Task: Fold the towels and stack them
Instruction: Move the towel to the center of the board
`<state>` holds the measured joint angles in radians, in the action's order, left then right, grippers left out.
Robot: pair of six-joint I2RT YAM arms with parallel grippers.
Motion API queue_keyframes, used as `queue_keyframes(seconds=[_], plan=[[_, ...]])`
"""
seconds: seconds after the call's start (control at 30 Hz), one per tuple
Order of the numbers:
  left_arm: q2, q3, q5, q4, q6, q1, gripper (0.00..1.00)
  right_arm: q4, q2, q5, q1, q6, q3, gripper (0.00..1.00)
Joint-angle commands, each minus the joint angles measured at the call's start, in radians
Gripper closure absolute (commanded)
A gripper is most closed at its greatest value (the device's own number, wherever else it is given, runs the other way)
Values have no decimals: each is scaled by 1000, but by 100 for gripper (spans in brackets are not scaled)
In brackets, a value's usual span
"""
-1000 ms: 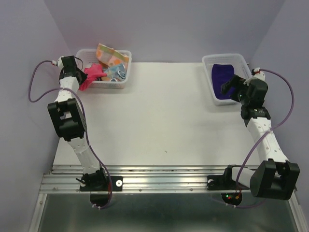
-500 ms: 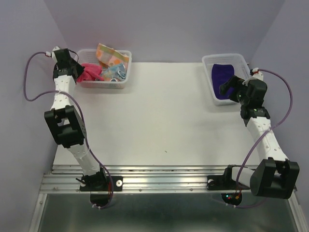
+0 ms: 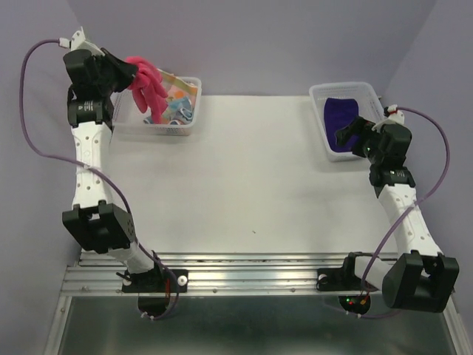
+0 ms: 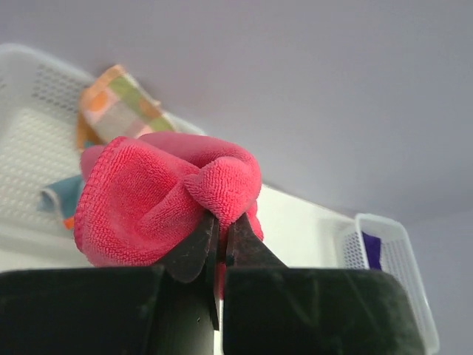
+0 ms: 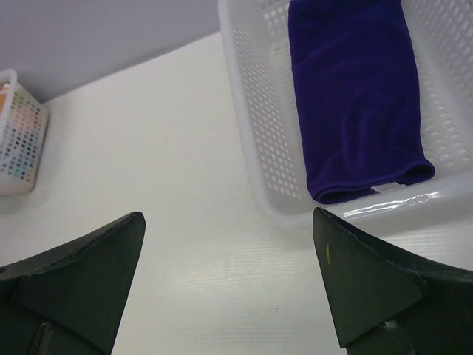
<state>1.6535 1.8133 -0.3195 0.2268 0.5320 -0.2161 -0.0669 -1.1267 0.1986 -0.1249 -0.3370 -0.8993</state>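
Observation:
My left gripper lifts the pink towel (image 3: pixel 148 83) away from the basket next, then moves back and up over the table's empty middle between the baskets.
My left gripper (image 3: pixel 127 76) is shut on the bright pink towel (image 3: pixel 148 83) and holds it in the air above the left basket (image 3: pixel 159 129). In the left wrist view the pink towel (image 4: pixel 155 196) bunches over my closed fingertips (image 4: pixel 201 238). The orange-yellow-pink patterned towel (image 3: pixel 177 85) and the light-blue patterned towel (image 3: pixel 177 112) lie in that basket. The dark purple towel (image 3: pixel 340 124) lies folded in the right basket (image 3: pixel 319 103); it also shows in the right wrist view (image 5: pixel 355 96). My right gripper (image 3: pixel 347 133) is open and empty at that basket's near edge.
The two white mesh baskets stand at the table's back left and back right. The white table (image 3: pixel 244 177) lies between them. Purple walls close in on the left, back and right. A metal rail (image 3: pixel 244 270) runs along the near edge.
My left gripper has risen out of the left basket, lifting the pink towel up with it. The right arm has barely moved.

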Motion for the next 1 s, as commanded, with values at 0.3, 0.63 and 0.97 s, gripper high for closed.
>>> queue_keyframes(seconds=[0.3, 0.63, 0.97], plan=[[-302, -31, -108, -199, -66, 642, 100, -60, 198, -11, -5, -53, 83, 0], [-445, -780, 343, -179, 58, 712, 1, -195, 305, -56, -5, -43, 109, 0], [-572, -980, 493, -70, 137, 661, 1, -244, 222, -93, 123, -31, 119, 0]])
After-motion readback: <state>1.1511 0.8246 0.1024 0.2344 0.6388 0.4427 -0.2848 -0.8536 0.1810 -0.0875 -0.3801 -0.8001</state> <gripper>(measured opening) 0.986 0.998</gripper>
